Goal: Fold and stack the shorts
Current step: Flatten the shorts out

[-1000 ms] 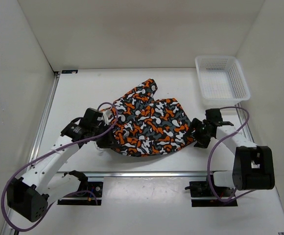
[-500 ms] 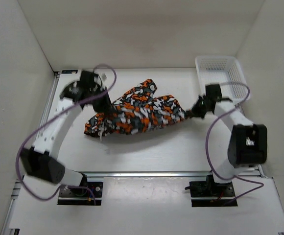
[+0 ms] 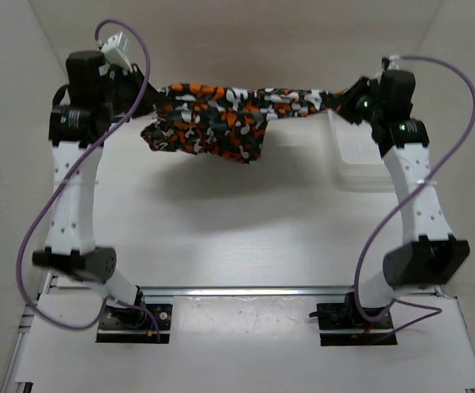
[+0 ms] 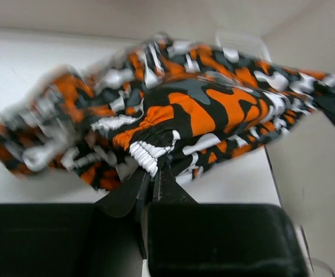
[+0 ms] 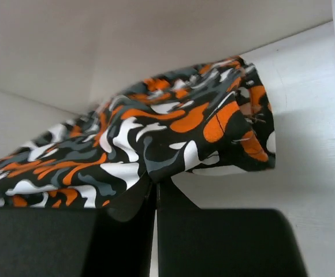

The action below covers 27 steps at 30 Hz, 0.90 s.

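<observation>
The waistband [image 4: 147,156] goes down and back over the bare near part of the tabletop next for my left gripper to release there, since the shorts hang in the air.
The shorts [image 3: 221,115], printed in orange, black, white and grey blotches, hang stretched in the air high above the table between both arms. My left gripper [image 3: 157,100] is shut on their left end; in the left wrist view its jaws pinch the white gathered waistband [image 4: 147,156] of the shorts [image 4: 202,109]. My right gripper [image 3: 346,100] is shut on the right end. The right wrist view shows its jaws closed on a fold of the shorts [image 5: 156,138]. The middle of the fabric sags below the stretched top edge.
A white mesh basket [image 3: 364,160] stands on the table at the back right, partly hidden behind my right arm. White walls close in the table on the left, the back and the right. Purple cables loop from both arms.
My right gripper has closed on the shorts' right end. Both arms have then risen and moved back, lifting the shorts off the table and pulling them out into a band.
</observation>
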### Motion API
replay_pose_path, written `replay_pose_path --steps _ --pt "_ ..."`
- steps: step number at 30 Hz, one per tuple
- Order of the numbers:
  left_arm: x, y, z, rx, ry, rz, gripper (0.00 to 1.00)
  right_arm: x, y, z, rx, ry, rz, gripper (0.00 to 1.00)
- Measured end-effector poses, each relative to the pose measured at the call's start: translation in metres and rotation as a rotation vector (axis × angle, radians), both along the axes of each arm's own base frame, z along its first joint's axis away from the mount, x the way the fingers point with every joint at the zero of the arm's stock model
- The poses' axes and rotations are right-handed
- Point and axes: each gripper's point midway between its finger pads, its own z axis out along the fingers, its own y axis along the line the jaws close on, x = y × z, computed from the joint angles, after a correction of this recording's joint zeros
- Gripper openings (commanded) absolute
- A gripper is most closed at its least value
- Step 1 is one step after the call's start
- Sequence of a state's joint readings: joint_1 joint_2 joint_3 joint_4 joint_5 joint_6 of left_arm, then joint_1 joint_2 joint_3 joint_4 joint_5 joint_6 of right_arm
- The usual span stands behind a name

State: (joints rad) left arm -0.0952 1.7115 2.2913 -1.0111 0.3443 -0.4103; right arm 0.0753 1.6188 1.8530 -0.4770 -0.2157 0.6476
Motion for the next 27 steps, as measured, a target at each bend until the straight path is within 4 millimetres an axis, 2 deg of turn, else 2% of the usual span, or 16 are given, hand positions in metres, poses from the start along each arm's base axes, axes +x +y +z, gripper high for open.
replay_pose_path --steps 2,4,6,7,10,11,12,14,16,19,21,23,24,25,27 --pt "-0.04 -0.005 0.004 0.002 -0.018 -0.037 0.11 -0.03 -0.004 -0.026 -0.009 0.039 -0.008 0.0" --pt "-0.08 -0.01 -0.015 0.001 0.0 -0.077 0.11 -0.064 -0.006 -0.067 -0.018 0.119 -0.007 0.0" --pt "-0.117 -0.012 -0.063 0.002 0.085 -0.11 0.11 -0.093 -0.007 -0.118 -0.03 0.217 -0.001 0.0" --pt "-0.132 -0.011 -0.093 0.004 0.133 -0.115 0.11 -0.109 -0.007 -0.151 -0.037 0.287 0.003 0.0" --pt "-0.168 -0.003 -0.206 0.023 0.398 -0.092 0.12 -0.153 -0.007 -0.245 -0.059 0.509 0.016 0.0" --pt "-0.178 -0.001 -0.241 0.033 0.506 -0.079 0.19 -0.17 -0.008 -0.275 -0.066 0.586 0.021 0.0" --pt "-0.185 0.001 -0.268 0.043 0.61 -0.071 0.43 -0.189 -0.009 -0.299 -0.071 0.662 0.022 0.0" --pt "-0.182 0.003 -0.295 0.07 0.728 -0.05 0.66 -0.215 -0.015 -0.329 -0.093 0.764 0.006 0.0" --pt "-0.17 0.006 -0.3 0.086 0.759 -0.015 0.86 -0.223 -0.022 -0.338 -0.108 0.791 -0.021 0.0" --pt "-0.154 0.011 -0.284 0.082 0.726 0.045 0.86 -0.218 -0.025 -0.328 -0.117 0.74 -0.036 0.0" --pt "-0.15 0.012 -0.271 0.067 0.692 0.076 0.83 -0.215 -0.027 -0.32 -0.126 0.702 -0.041 0.0" --pt "-0.158 0.012 -0.261 0.042 0.668 0.109 0.73 -0.212 -0.027 -0.314 -0.129 0.678 -0.043 0.0" --pt "-0.166 0.011 -0.257 0.025 0.659 0.118 0.6 -0.212 -0.028 -0.313 -0.131 0.671 -0.042 0.0" --pt "-0.175 0.008 -0.253 0.009 0.648 0.122 0.55 -0.211 -0.028 -0.312 -0.133 0.668 -0.043 0.0" --pt "-0.197 0.002 -0.251 -0.019 0.634 0.118 0.52 -0.211 -0.028 -0.312 -0.135 0.667 -0.043 0.0"
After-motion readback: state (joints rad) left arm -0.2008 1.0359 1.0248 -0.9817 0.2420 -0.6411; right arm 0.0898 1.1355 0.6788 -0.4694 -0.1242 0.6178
